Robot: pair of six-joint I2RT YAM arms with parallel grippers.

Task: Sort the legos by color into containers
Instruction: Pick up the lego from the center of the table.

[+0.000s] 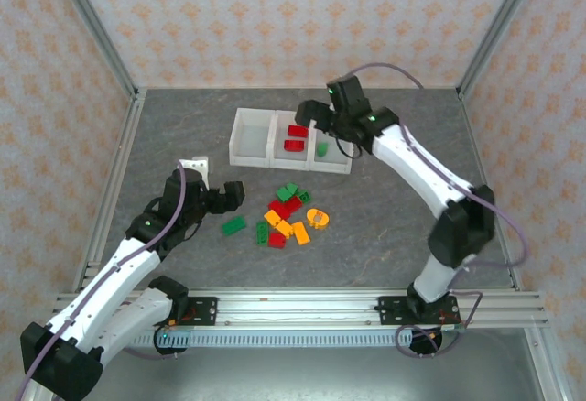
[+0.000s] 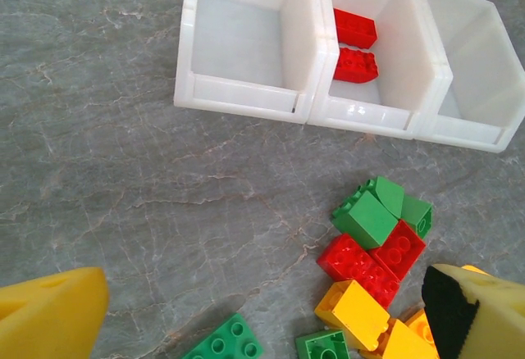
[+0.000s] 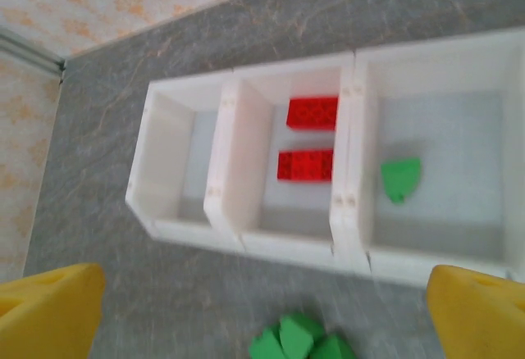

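Note:
I will next bring my right gripper back from the bins and down over the rounded orange block, because that piece is below the gripper and back toward my base.
The containers stand as three joined white bins at the back of the table. The middle bin holds two red legos and the right bin one green lego; the left bin is empty. Several loose red, green and orange-yellow legos lie in a pile in front, with an orange rounded block at its right and a flat green brick at its left. My right gripper hangs open over the bins, nothing between its fingers. My left gripper is open, left of the pile.
Metal frame posts and patterned walls close in the grey stone-look table. A small white part is mounted on the left arm. The rail with both arm bases runs along the near edge.

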